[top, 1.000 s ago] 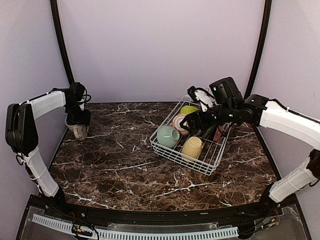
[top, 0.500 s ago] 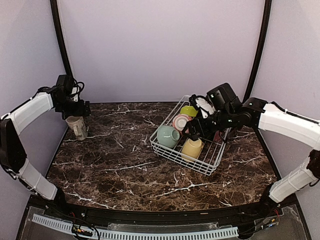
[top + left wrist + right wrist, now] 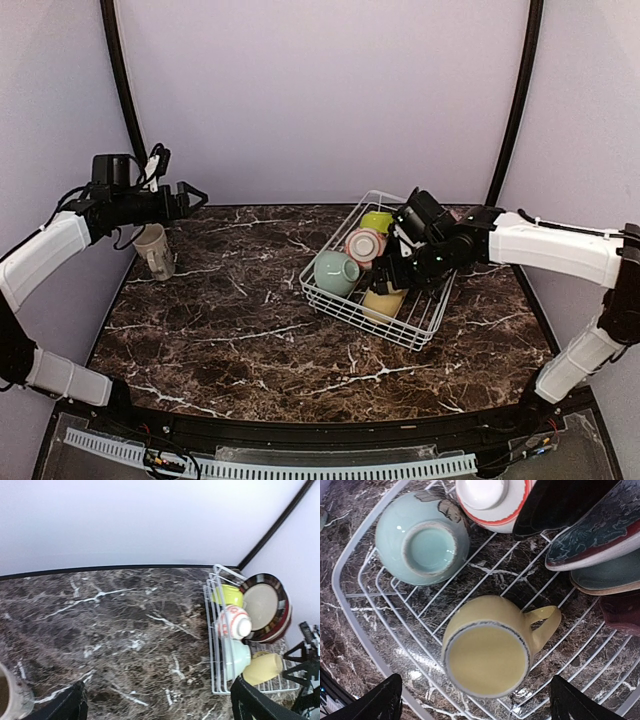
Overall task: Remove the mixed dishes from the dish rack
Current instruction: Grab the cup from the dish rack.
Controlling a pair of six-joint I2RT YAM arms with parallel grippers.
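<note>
My right gripper should next bring its open fingers down to the yellow mug below, onto both sides of its round body, because they are already spread across the mug's width.
The white wire dish rack stands at the right of the table. It holds a yellow mug upside down, a mint bowl, a pink-striped bowl, a lime bowl and several upright plates. My right gripper is open and hovers just above the yellow mug, with its fingers on either side. A beige mug stands upright on the table at the far left. My left gripper is open and empty, raised above the table to the right of the beige mug.
The dark marble table ends at the purple back wall. Black frame posts stand at both back corners. In the right wrist view a black plate and a dark floral plate lean over the mug's handle side.
My left gripper has let go of the beige mug, risen and swung to point right. My right gripper has come down over the yellow mug in the rack.
</note>
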